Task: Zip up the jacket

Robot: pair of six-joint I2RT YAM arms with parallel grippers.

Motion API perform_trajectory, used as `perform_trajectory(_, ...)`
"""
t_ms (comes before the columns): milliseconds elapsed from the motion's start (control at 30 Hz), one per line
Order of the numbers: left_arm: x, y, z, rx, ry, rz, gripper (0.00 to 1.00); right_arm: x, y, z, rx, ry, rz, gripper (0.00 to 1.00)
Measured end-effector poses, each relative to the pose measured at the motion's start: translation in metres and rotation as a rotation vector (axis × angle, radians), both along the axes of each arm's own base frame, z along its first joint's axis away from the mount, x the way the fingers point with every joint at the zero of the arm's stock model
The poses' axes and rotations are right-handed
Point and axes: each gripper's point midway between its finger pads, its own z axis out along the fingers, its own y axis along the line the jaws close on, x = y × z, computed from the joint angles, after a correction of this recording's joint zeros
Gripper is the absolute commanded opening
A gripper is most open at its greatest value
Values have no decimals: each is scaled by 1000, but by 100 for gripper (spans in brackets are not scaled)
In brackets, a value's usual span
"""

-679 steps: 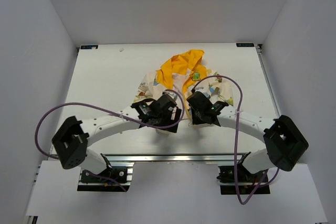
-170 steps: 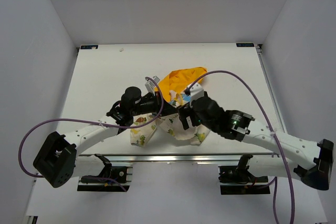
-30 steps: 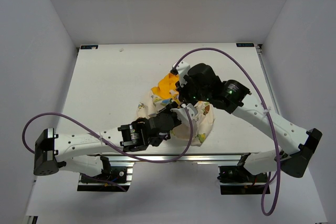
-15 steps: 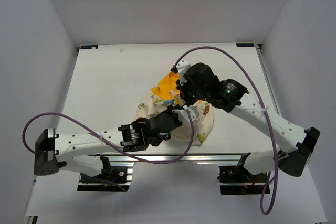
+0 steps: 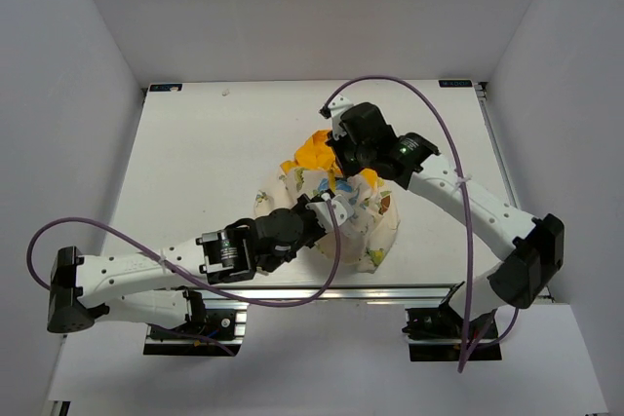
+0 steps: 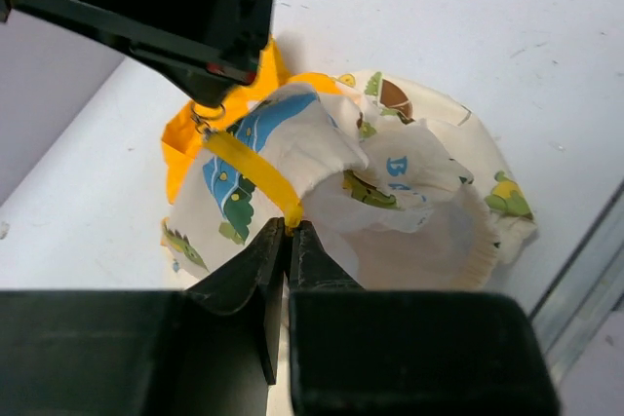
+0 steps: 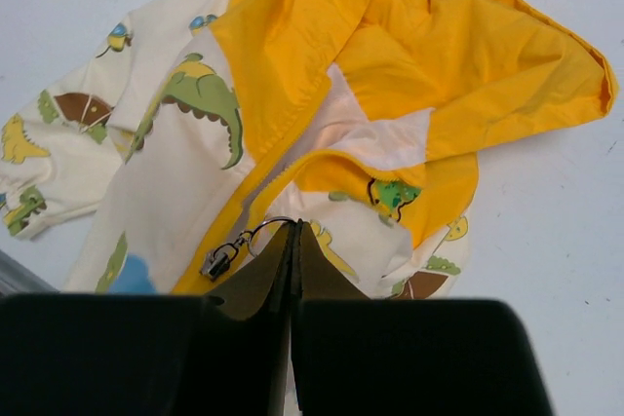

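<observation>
The jacket (image 5: 376, 223) lies bunched around the yellow zipper band, so my left gripper should next pull back and down past the near metal bar, then open.
The jacket (image 5: 376, 223) lies bunched at the table's middle, cream with dinosaur prints, its yellow hood (image 7: 468, 56) spread on the far side. My left gripper (image 6: 289, 228) is shut on the lower end of the jacket's yellow zipper band (image 6: 249, 165), which runs taut up toward the right gripper (image 6: 214, 99). My right gripper (image 7: 294, 226) is shut on the metal ring (image 7: 261, 228) of the zipper pull, the slider (image 7: 216, 262) hanging just left of its tips. In the top view the left gripper (image 5: 327, 204) sits just in front of the right gripper (image 5: 343, 177).
The white table (image 5: 195, 163) is enclosed by white walls on three sides. A metal rail (image 5: 322, 291) runs along its near edge. Purple cables (image 5: 409, 85) loop from both arms above the table.
My left gripper has shut on the yellow zipper band. My right gripper has drawn the pull ring slightly toward the far side, stretching the band between the two.
</observation>
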Motion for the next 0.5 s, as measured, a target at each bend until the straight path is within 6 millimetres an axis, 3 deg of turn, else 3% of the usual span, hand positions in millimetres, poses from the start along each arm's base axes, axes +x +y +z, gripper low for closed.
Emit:
perform_trajectory(333,-25,10,-3,-89,133,-63,0,74,-10,-46,-44,37,-110,0)
perform_trajectory(500,-38,8,-3,-135,209,-101,0,106,-11,-54,-51,28,-141,0)
